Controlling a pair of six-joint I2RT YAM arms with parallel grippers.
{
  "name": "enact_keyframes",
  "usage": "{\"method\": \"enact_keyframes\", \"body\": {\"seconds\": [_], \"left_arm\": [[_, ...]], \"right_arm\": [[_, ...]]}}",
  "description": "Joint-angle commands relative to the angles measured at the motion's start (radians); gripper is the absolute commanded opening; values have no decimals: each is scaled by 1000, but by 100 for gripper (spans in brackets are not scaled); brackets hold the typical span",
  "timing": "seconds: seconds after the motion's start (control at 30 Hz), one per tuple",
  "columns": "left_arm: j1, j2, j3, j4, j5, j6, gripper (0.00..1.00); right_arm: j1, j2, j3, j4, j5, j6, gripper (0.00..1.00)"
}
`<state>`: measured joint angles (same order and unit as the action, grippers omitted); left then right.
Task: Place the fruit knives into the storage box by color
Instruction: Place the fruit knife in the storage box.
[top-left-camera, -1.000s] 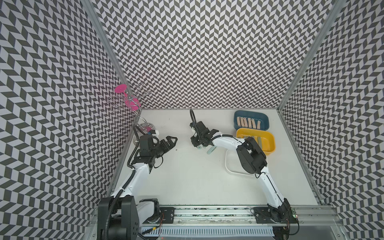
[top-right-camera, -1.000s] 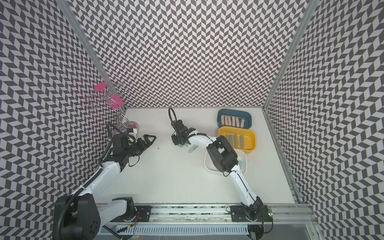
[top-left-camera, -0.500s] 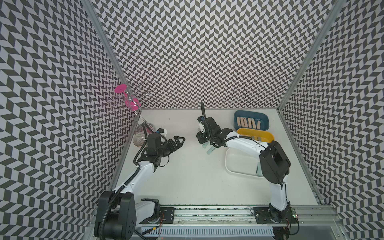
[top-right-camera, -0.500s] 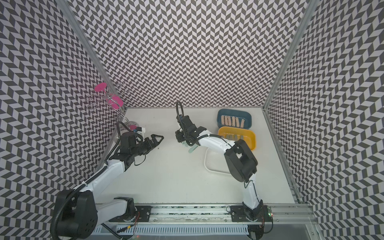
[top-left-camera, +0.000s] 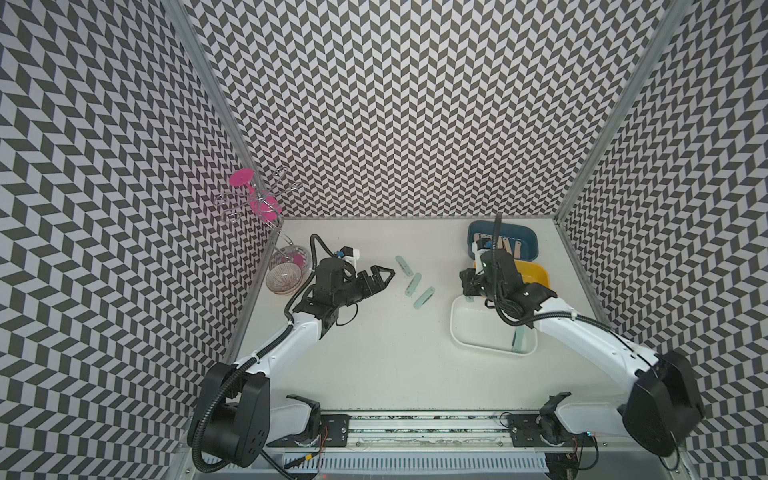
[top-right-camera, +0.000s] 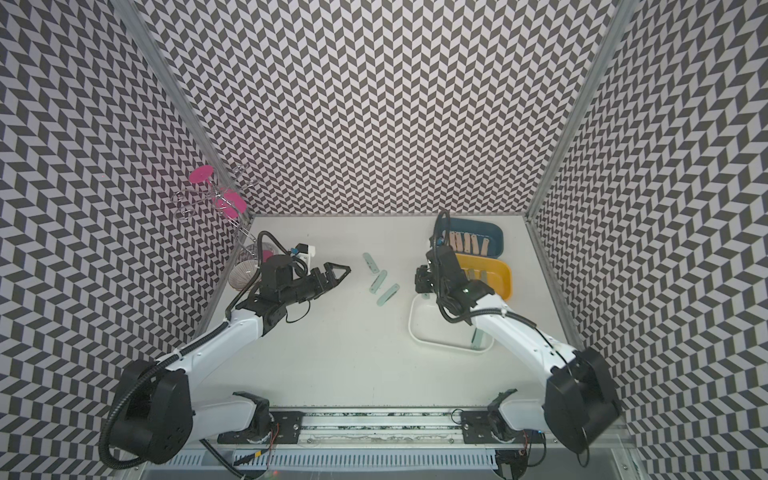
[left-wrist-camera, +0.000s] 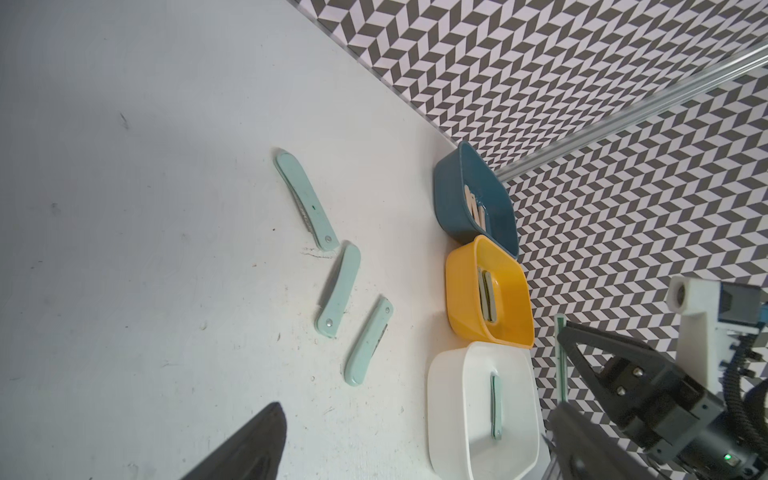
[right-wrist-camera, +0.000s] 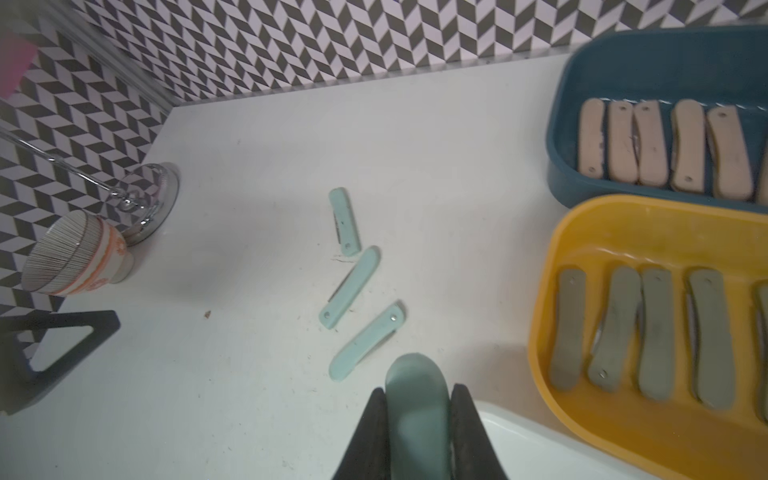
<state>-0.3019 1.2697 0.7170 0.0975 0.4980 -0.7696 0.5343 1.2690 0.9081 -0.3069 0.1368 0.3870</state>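
I will bring my right gripper back and down to the bare bottom beside the matching mint knife and let go, because the white storage box already holds that knife.
Three pale mint fruit knives (top-left-camera: 411, 286) (right-wrist-camera: 351, 286) lie loose mid-table. My right gripper (top-left-camera: 468, 286) (right-wrist-camera: 417, 415) is shut on another mint knife (right-wrist-camera: 417, 395), hanging over the far left corner of the white storage box (top-left-camera: 453, 328), which holds one mint knife (top-left-camera: 517, 338) (left-wrist-camera: 496, 407). The yellow box (right-wrist-camera: 552, 257) holds several olive knives (right-wrist-camera: 615, 332). Behind it, the blue box (right-wrist-camera: 557, 124) holds several peach knives (right-wrist-camera: 648, 145). My left gripper (top-left-camera: 386, 277) (top-right-camera: 343, 272) stands open and empty just left of the loose knives.
A striped cup (top-left-camera: 283, 279) and a wire rack with pink discs (top-left-camera: 266, 208) stand at the far left corner against the wall. Patterned walls enclose the table on three sides. Both arm bases sit on the rail (top-left-camera: 415, 428) along the front edge.
My right arm has carried the mint knife rightward from mid-table to the white box's corner. My left arm has reached out to the right, closer to the loose knives, still open.
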Motion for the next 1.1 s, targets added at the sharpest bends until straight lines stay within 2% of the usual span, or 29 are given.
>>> {"method": "enact_keyframes", "body": {"seconds": [0.0,0.2,0.57,0.63,0.77,1.07], "left_arm": [[-25,1,25,16,26,2,100],[-66,-21,9,-18,56,21,100],[-118,-55,-16,-49,58,38,100],[-121,-53,-16,-42,59,35,100],[-123,-37,1,-42,65,38,100],[-124,-25,17,-30,75,38,100]], "right_arm": [[-27,-107,-113,27,78,55,16],[-65,-163,-249,26,115,92,16],[-123,-82,-353,60,160,103,16],[-151,-67,-349,59,125,101,16],[-170,-16,-313,27,133,92,15],[-171,73,-264,-72,209,98,14]]}}
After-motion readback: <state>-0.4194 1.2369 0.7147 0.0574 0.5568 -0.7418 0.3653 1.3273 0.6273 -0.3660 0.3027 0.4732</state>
